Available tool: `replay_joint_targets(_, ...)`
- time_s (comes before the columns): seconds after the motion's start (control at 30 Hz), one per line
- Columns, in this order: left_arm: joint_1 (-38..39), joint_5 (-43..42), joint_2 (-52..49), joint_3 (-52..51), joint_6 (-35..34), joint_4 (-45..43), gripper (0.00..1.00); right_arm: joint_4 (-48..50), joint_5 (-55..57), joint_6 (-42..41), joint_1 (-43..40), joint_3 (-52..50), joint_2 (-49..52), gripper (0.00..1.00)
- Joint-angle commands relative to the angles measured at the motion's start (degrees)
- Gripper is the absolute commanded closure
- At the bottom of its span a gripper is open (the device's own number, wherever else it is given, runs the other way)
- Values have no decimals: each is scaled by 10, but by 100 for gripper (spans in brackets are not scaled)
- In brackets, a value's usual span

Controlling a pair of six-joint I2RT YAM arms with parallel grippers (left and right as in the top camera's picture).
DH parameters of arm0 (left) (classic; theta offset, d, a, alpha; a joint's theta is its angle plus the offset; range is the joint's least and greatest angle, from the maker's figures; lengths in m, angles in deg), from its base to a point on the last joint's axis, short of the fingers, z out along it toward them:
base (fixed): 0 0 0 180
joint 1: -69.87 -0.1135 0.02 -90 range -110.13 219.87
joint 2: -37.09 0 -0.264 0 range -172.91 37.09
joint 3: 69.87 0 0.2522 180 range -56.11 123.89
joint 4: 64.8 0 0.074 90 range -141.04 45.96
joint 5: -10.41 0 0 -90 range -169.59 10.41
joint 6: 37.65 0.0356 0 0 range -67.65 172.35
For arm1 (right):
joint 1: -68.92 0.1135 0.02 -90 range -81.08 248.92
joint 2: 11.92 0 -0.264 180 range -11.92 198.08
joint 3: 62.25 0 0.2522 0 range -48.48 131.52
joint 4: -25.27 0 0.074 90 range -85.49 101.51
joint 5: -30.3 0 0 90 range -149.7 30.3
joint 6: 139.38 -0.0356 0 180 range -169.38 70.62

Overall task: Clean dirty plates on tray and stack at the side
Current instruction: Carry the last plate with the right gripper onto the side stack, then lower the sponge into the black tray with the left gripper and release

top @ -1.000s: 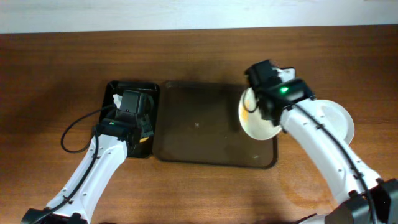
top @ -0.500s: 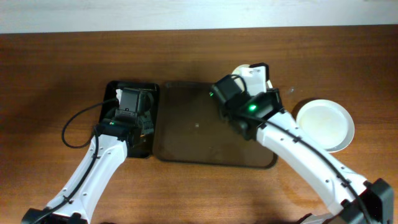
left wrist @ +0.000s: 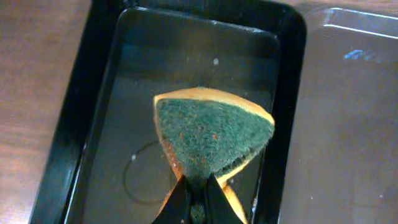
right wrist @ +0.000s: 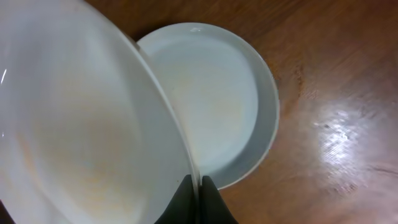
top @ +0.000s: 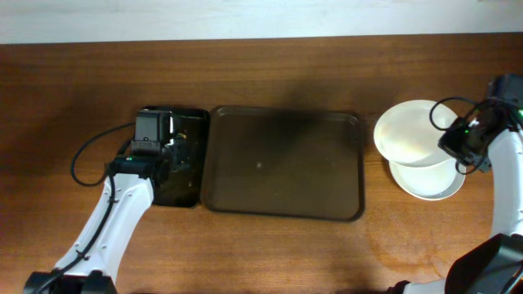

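The right gripper will next lower the held plate onto the second white plate (top: 428, 174) (right wrist: 206, 106) and level it, then let go of the held plate's rim.
My right gripper (top: 458, 140) (right wrist: 199, 186) is shut on the rim of a white plate (top: 409, 131) (right wrist: 81, 130). It holds the plate tilted just above a second white plate (top: 429, 180) (right wrist: 214, 112) that lies on the table at the right. My left gripper (top: 151, 155) (left wrist: 198, 193) is shut on a green and yellow sponge (left wrist: 211, 134). It holds the sponge over the black basin (top: 192, 122) (left wrist: 99, 93). The brown tray (top: 286, 163) lies bare in the middle.
A black cable (top: 86, 159) on the left arm loops out to its left. The wooden table (top: 270, 73) stretches behind the tray. A white wall edge (top: 245, 20) runs along the back.
My right arm has swung from the tray far to the right, carrying the plate over the plate on the table. My left gripper has shifted slightly left over the basin.
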State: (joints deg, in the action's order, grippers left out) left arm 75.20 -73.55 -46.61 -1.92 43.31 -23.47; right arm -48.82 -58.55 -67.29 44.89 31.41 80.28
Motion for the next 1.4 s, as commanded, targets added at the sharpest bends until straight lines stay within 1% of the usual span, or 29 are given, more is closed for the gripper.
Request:
replay_joint_targets(0.0, -14, -68, -33, -1, 75, -21, 100, 2, -42, 28, -49, -10, 7, 96)
replay_joint_targets(0.1, -14, -67, -58, -1, 78, -29, 100, 8, -11, 27, -73, -10, 19, 96)
replay_joint_targets(0.2, -14, -67, -63, -1, 78, -32, 100, 10, -5, 27, -79, -10, 38, 96)
replay_joint_targets(0.23, -14, -67, -63, -1, 78, -31, 100, 10, -5, 27, -79, -10, 42, 92)
replay_joint_targets(0.27, -14, -67, -63, -1, 78, -31, 100, 9, -5, 27, -79, -10, 47, 82)
replay_joint_targets(0.3, -14, -67, -63, -1, 78, -31, 100, 8, -5, 27, -79, -10, 50, 75)
replay_joint_targets(0.37, -14, -67, -63, -1, 78, -31, 100, 5, -5, 25, -79, -10, 50, 67)
replay_joint_targets(0.47, -14, -67, -63, -1, 78, -32, 100, -21, -34, 25, -79, -10, 50, 67)
replay_joint_targets(0.5, -14, -66, -63, -1, 78, -38, 100, -38, -79, 43, -78, -10, 50, 67)
replay_joint_targets(0.53, -14, -70, -63, -1, 85, -54, 100, -49, -145, 94, -74, -10, 50, 67)
replay_joint_targets(0.57, -14, -106, -64, -1, 120, -63, 100, -58, -173, 118, -66, -10, 50, 67)
replay_joint_targets(0.6, -14, -146, -67, -1, 154, -72, 100, -66, -179, 135, -53, -10, 50, 67)
replay_joint_targets(0.63, -14, -165, -75, -1, 166, -78, 100, -72, -179, 146, -39, -10, 50, 67)
replay_joint_targets(0.73, -24, -181, -122, -1, 161, -91, 100, -74, -178, 176, 9, -10, 50, 67)
replay_joint_targets(0.83, -52, -185, -170, -1, 133, -96, 100, -71, -179, 175, 36, -10, 50, 67)
replay_joint_targets(0.9, -77, -181, -195, -1, 132, -90, 100, -70, -176, 175, 49, -10, 50, 67)
replay_joint_targets(0.97, -109, -134, -195, 0, 111, -78, 100, -70, -172, 175, 50, -10, 50, 67)
replay_joint_targets(1.0, -115, -133, -193, 0, 111, -75, 100, -70, -172, 175, 50, -10, 50, 67)
replay_joint_targets(1.03, -123, -133, -186, 4, 95, -66, 100, -70, -172, 175, 50, -10, 50, 67)
replay_joint_targets(1.07, -124, -133, -176, 9, 68, -54, 100, -70, -172, 175, 50, -10, 50, 67)
replay_joint_targets(1.13, -123, -169, -155, 19, 4, -29, 100, -70, -172, 175, 50, -10, 50, 67)
replay_joint_targets(1.2, -123, -184, -143, 19, -72, -25, 100, -70, -170, 175, 50, -10, 50, 67)
replay_joint_targets(1.23, -118, -190, -144, 18, -121, -20, 100, -70, -170, 175, 50, -10, 50, 67)
replay_joint_targets(1.37, -63, -177, -151, 12, -121, -18, 100, -70, -170, 175, 50, -10, 50, 68)
